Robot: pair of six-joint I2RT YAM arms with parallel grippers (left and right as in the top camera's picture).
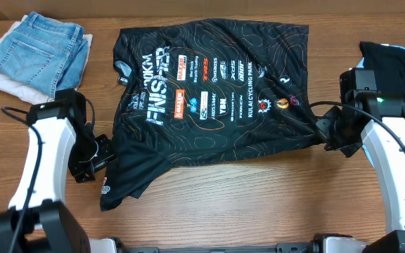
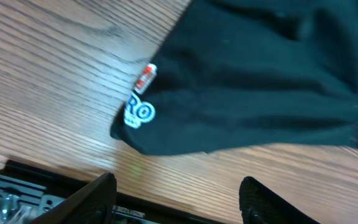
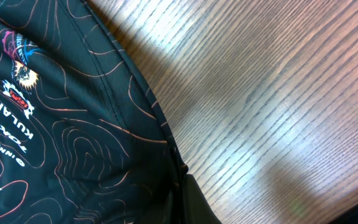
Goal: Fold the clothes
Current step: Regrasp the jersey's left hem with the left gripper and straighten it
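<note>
My open left gripper moves down, slightly back onto the sleeve edge by the red-white label next, because this sleeve sticks out from the jersey's body.
The clothes, a black jersey with orange contour lines and white lettering, lie spread print-up across the middle of the table. My left gripper is open at the jersey's left edge, just above the lower-left sleeve. In the left wrist view its open gripper holds nothing, and the sleeve tip with a blue-white logo lies flat on the wood a little beyond. My right gripper is shut on the jersey's right edge. The right wrist view shows that gripper pinching the jersey's hem.
Folded blue jeans lie on a white cloth at the back left. A plain black garment sits at the back right behind my right arm. Bare wooden table runs along the front edge.
</note>
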